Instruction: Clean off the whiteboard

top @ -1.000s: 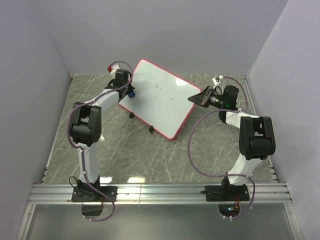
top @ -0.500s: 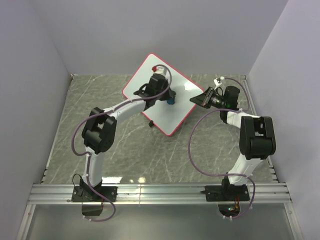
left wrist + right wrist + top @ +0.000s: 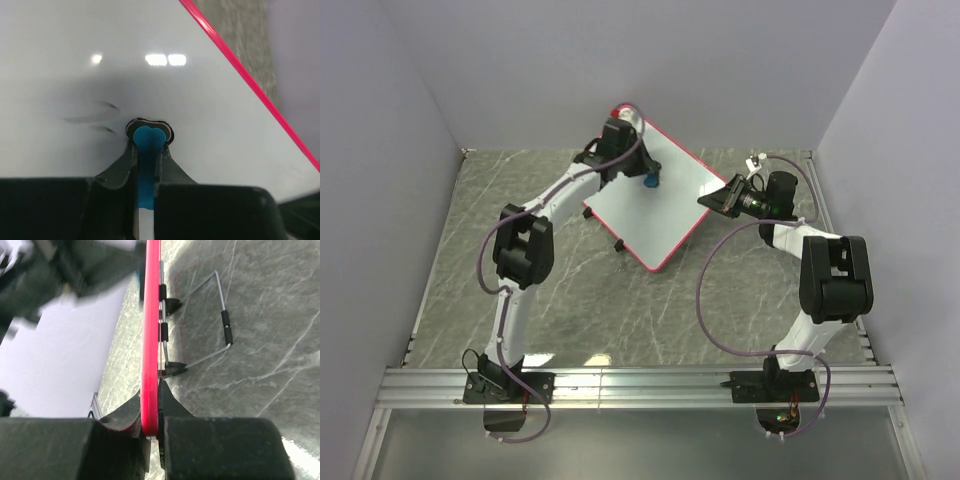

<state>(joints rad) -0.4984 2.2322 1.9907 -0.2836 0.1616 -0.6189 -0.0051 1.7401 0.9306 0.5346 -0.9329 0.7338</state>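
Note:
I need to wipe over the leftover smears with my left gripper next, then pull back and down to let go of the eraser on the bare tabletop. The bare tabletop lies below, beside the whiteboard.
The whiteboard, white with a thin pink-red frame, is held tilted above the table at the back centre. My right gripper is shut on its right edge; the right wrist view shows the red frame edge-on between the jaws. My left gripper is shut on a small blue eraser and presses it on the board's upper part. In the left wrist view the eraser touches the white surface, with faint dark smears just left of it.
The grey marbled table lies below. A wire stand with black feet hangs from the board's back. Purple-grey walls close in left, right and back. Both arm cables loop nearby.
My left arm swept the eraser from the board's left edge across to its middle, then up toward the top edge. The board turned and tilted in my right gripper. The writing seen earlier still shows in part.

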